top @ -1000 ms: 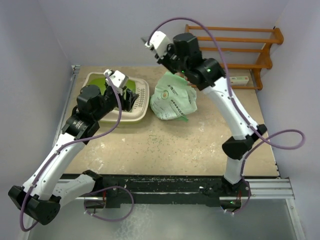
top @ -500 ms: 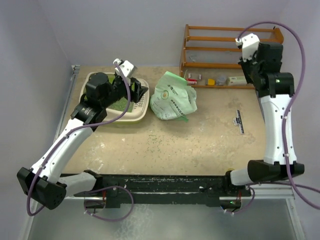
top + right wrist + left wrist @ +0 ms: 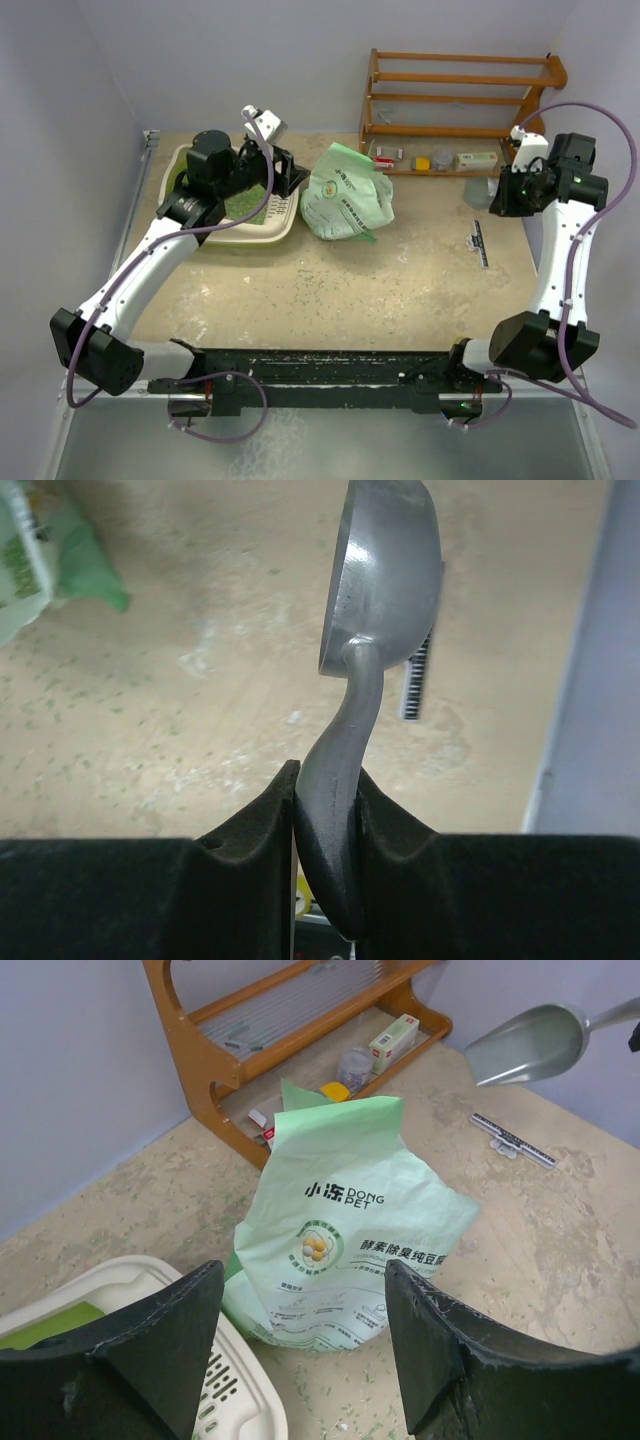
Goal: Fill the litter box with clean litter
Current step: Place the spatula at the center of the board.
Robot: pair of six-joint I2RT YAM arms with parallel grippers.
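My right gripper holds the scoop and should next carry it down, back and toward the bag, over the open gap (image 3: 431,220) (image 3: 272,570) between the bag and the strip.
The litter box (image 3: 192,160) is a cream tray with a lime-green inside, at the back left. Green litter (image 3: 243,204) lies in it. Its slotted rim corner shows in the left wrist view (image 3: 215,1400). My left gripper (image 3: 289,180) is open and empty over the box's right rim, facing the pale green bag (image 3: 348,195). The bag stands between its fingers (image 3: 160,1350) in the left wrist view (image 3: 350,1230). My right gripper (image 3: 499,194) is shut on the handle of a grey scoop (image 3: 385,570). It holds the scoop (image 3: 480,191) in the air at the far right.
A wooden shelf (image 3: 455,80) with small items stands at the back right. A black-and-white strip (image 3: 480,243) lies on the table under the scoop. Loose pellets (image 3: 310,290) are scattered on the tabletop. Walls close in left, back and right.
My right arm has swung from above the bag to the far right, carrying the scoop. My left gripper has moved from over the box to its right rim, toward the bag.
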